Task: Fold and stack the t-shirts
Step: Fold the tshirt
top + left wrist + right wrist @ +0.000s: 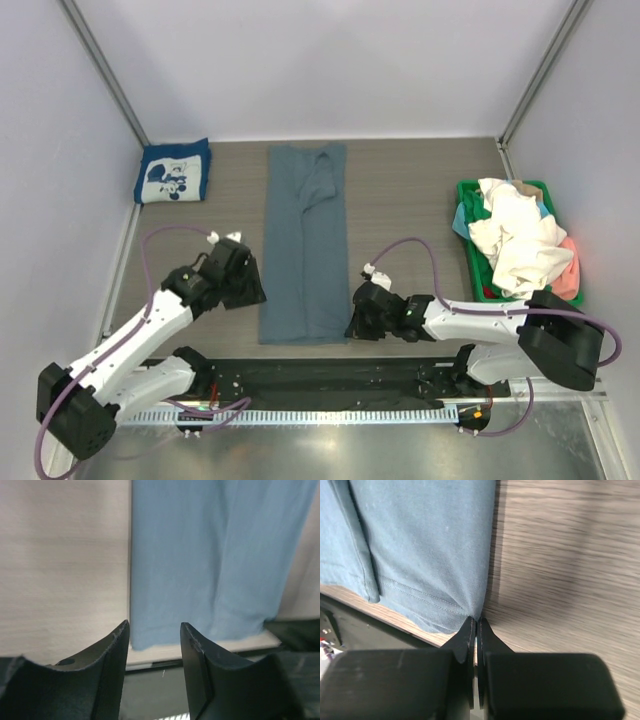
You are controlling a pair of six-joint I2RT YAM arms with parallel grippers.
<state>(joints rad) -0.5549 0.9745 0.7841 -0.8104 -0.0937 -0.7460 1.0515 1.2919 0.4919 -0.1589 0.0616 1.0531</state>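
Note:
The hem corner needs to be lifted outward next by my right gripper to the folded t-shirt's edge by the turned-in sleeve [341, 204]. It should be released there, to shorten the folded t-shirt.
A slate-blue t-shirt [305, 250] lies as a long strip folded lengthwise in the middle of the table, with a sleeve turned in at its far end. My right gripper [354, 322] is shut on the near right corner of its hem [445, 615]; the fingertips [469, 630] pinch the cloth at the edge. My left gripper [246, 288] hovers open beside the near left corner of the same shirt [210, 555], its fingers [117, 645] apart with nothing between them. A folded navy t-shirt with a white cartoon print [173, 172] lies at the back left.
A green basket [466, 188] at the right holds a heap of white, cream, pink and teal t-shirts [520, 240]. A black mat [330, 385] runs along the near edge by the arm bases. Frame posts stand at both back corners.

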